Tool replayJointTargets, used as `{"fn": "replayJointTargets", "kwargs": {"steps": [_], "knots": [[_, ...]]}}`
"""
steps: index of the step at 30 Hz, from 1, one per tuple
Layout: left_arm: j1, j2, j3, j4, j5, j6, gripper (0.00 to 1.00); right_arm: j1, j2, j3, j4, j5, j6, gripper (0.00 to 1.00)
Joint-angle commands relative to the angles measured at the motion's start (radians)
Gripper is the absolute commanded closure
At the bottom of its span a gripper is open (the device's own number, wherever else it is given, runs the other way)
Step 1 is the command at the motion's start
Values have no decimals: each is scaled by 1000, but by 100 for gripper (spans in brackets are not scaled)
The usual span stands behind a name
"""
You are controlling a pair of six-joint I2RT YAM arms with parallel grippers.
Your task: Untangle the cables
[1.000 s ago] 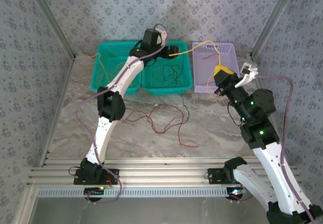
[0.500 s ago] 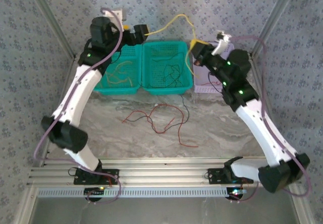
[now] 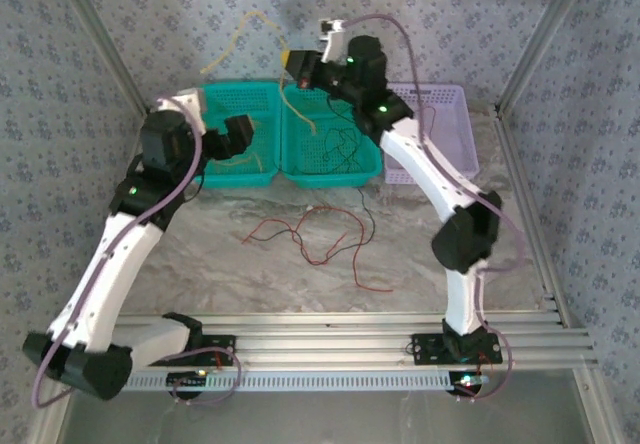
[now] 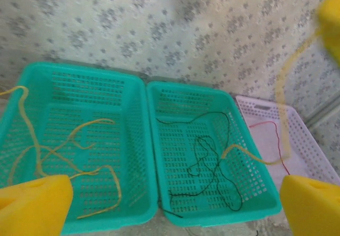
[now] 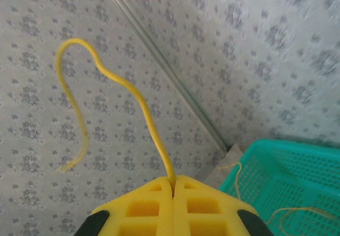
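Observation:
I will next move my right gripper down over the teal basket by my left gripper and release its cable there, since yellow cables are already in that basket.
My right gripper (image 3: 292, 64) (image 5: 172, 180) is shut on a yellow cable (image 3: 240, 29) (image 5: 106, 71), held high above the two teal baskets. One end of that cable arcs up and left, and the other hangs (image 4: 284, 114) into the right teal basket (image 3: 365, 169) (image 4: 159, 156). My left gripper (image 3: 243, 136) (image 4: 172, 209) hovers open over the left teal basket (image 3: 195, 169) (image 4: 133, 140), holding nothing. Loose yellow cables (image 4: 69, 151) lie in the left basket and black cables (image 3: 340, 144) (image 4: 212, 161) in the right one. A red cable (image 3: 290, 229) and a black cable (image 3: 365, 224) lie tangled on the table.
A lilac basket (image 3: 455, 139) (image 4: 308, 140) with a red cable (image 4: 271, 129) in it stands right of the teal ones. Patterned walls close in the back and sides, with metal rails (image 3: 330, 329) along the near edge. The marble tabletop (image 3: 200, 254) lies in front of the baskets.
My right arm swung left from the lilac basket to above the teal baskets, carrying the yellow cable. My left arm pulled back left and its jaws spread; the cable's left end now swings free.

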Motion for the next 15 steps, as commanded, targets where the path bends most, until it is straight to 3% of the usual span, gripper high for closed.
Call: {"fn": "replayJointTargets", "kwargs": {"steps": [1,6,10,15], "knots": [[13,-129,-42,-108,-114,7,0,33,149,198,-91,-69,55,100],[17,-305,-175,-170,-237,29,0,76,432,571,-156,-110,86,100],[19,-393,-281,-160,-261,20,0,92,523,576,-104,-57,82,100],[19,-398,-328,-153,-278,7,0,101,628,577,-73,-68,70,100]]}}
